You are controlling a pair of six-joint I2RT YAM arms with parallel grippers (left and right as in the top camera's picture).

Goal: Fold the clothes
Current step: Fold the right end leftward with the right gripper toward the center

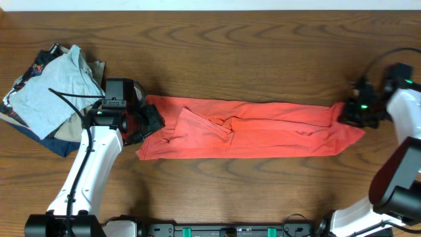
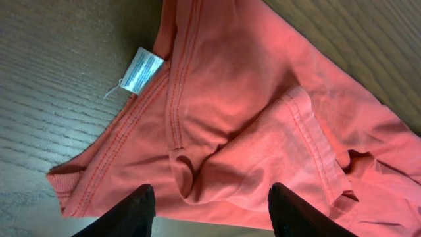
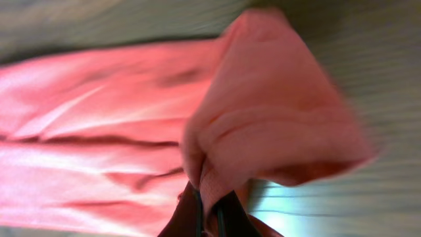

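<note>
My right gripper needs to move the strip's pinched end over the cloth toward the strip's collar end and let go of it mid-strip [image 1: 248, 130], because the strip lies long.
The red-orange T-shirt [image 1: 250, 128] lies across the middle of the table, folded into a long strip. My left gripper [image 1: 146, 122] is open at its left, collar end. In the left wrist view the two fingers [image 2: 209, 210] straddle the cloth edge, with the collar seam and a white label [image 2: 141, 70] ahead. My right gripper [image 1: 352, 113] is at the right end, shut on a pinched fold of the T-shirt [image 3: 276, 131]. That fold stands bunched up between the fingers [image 3: 209, 209]. The white lettering is hidden.
A pile with a light grey T-shirt [image 1: 49, 92] on tan and dark navy garments [image 1: 62, 141] lies at the far left, close behind my left arm. Bare wooden table [image 1: 263, 191] surrounds the shirt.
</note>
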